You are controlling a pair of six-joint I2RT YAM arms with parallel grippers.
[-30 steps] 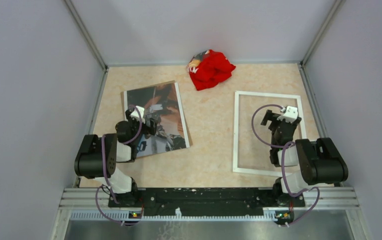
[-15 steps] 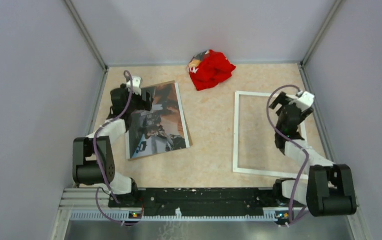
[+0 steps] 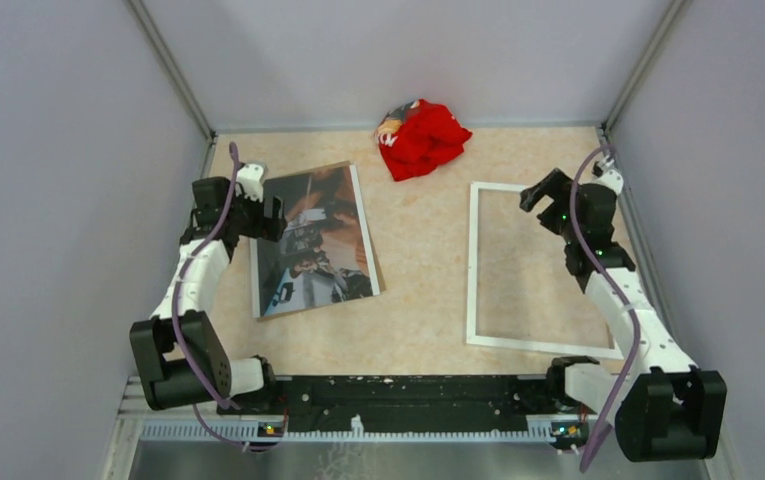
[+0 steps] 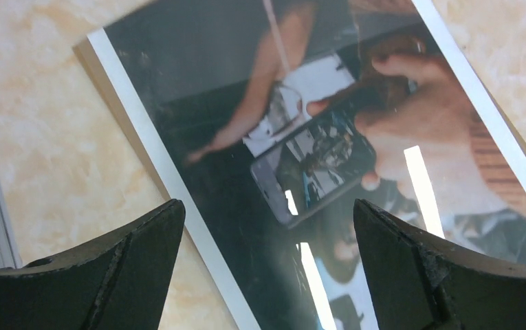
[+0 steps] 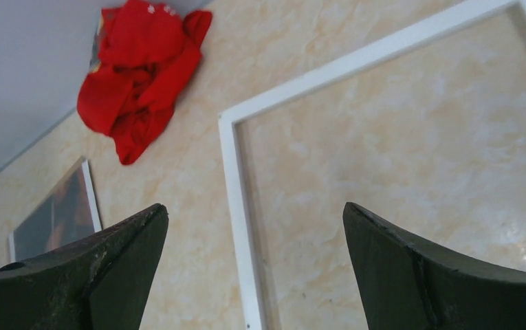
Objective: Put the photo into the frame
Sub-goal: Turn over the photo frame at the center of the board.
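Since the frame's side nearest the photo lies below my right gripper and to its left in the top view, I will bring the gripper's open fingers that way down.
The photo (image 3: 313, 240) lies face up on the left of the table, dark with orange-brown and white patches. My left gripper (image 3: 270, 218) hovers open over its far left corner. From the left wrist the photo (image 4: 315, 137) fills the view, and the open left gripper (image 4: 267, 206) has nothing between its jaws. The white frame (image 3: 473, 270) lies flat on the right. My right gripper (image 3: 543, 205) hangs open above its far part. In the right wrist view the frame (image 5: 356, 65) runs under the empty, open right gripper (image 5: 254, 210).
A crumpled red cloth (image 3: 421, 138) lies at the back centre, also seen from the right wrist as the red cloth (image 5: 139, 75). A thin brown board edge (image 4: 84, 58) shows under the photo. Grey walls close in the table on three sides.
Both arms have stretched away from their bases toward the back. The left gripper went to the photo's far left corner, the right to the frame's far part. Both stayed open.
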